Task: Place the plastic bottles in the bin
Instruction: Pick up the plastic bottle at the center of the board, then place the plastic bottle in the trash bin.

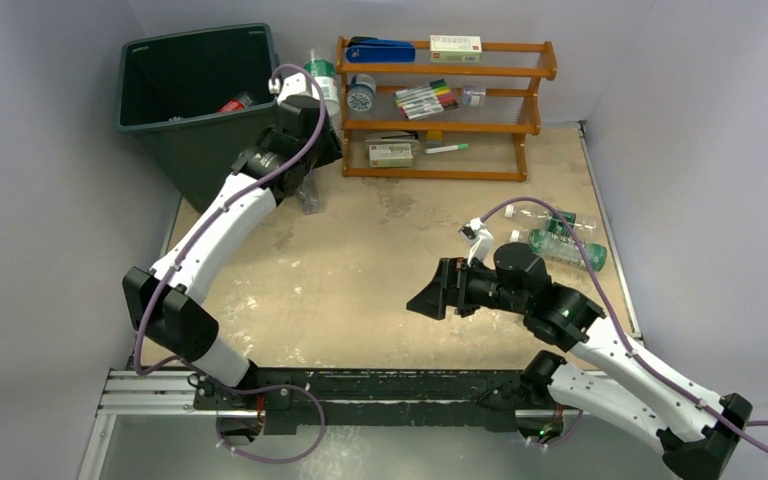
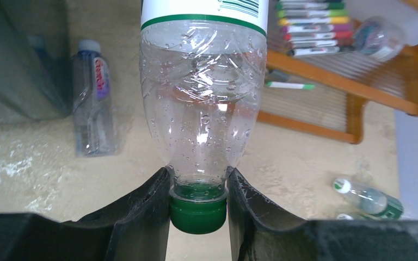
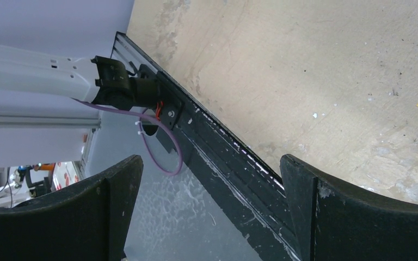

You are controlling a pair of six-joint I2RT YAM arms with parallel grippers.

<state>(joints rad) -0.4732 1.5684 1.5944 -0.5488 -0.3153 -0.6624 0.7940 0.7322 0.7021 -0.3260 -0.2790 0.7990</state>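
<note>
The bottle in my left gripper, still outside, swings left in the top view over the bin's rim next for release, since the bin's opening (image 1: 215,78) lies there.
My left gripper (image 1: 310,100) is raised beside the right rim of the dark green-grey bin (image 1: 200,60). It is shut on the neck of a clear bottle (image 2: 202,109) with a green cap and a white, green-edged label; the held bottle (image 1: 325,82) points away from the wrist. One red-labelled bottle (image 1: 237,102) lies inside the bin. Another clear bottle (image 1: 308,195) lies on the table by the bin's foot, also in the left wrist view (image 2: 93,103). Two green-labelled bottles (image 1: 560,235) lie at the right. My right gripper (image 1: 425,300) is open and empty over the table's middle, as its wrist view (image 3: 212,206) shows.
An orange wooden rack (image 1: 445,110) with marker pens (image 1: 425,98), small boxes and a further small bottle (image 1: 361,95) stands at the back, right of the bin. The right wrist view looks at the table's near edge rail (image 3: 217,147).
</note>
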